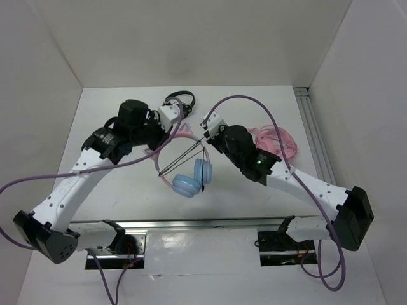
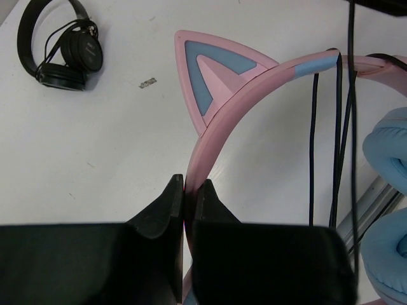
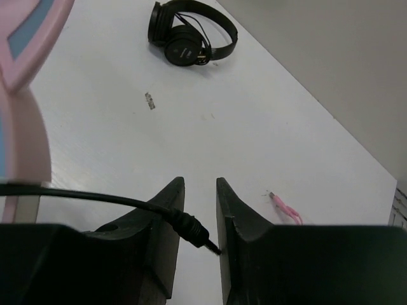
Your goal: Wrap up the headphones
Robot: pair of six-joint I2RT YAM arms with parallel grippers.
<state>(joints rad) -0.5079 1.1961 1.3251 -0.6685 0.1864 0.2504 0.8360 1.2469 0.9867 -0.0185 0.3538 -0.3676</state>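
The tabletop (image 1: 238,107) beside the black headphones is clear, so my left gripper should next go outward and right in the top view, then down to release the headphones' headband there.
The headphones (image 1: 191,180) hang in mid-air over the table, light blue ear cups (image 2: 389,149) low, pink cat-eared headband (image 2: 219,136) up. My left gripper (image 1: 175,121) is shut on the headband, which runs up from between its jaws in the left wrist view (image 2: 191,182). The thin black cable (image 2: 332,140) hangs in several strands over the headband. My right gripper (image 1: 207,129), to the right of the headband, is partly open around the cable's black plug (image 3: 191,227), which lies slantwise between the jaws (image 3: 200,183), tip against the right finger.
Small black headphones (image 1: 180,98) lie at the back of the table, also in both wrist views (image 2: 60,44) (image 3: 191,35). All-pink headphones with tangled cable (image 1: 276,140) lie right; their pink plug (image 3: 286,207) shows. A metal rail (image 1: 210,223) runs along the near edge.
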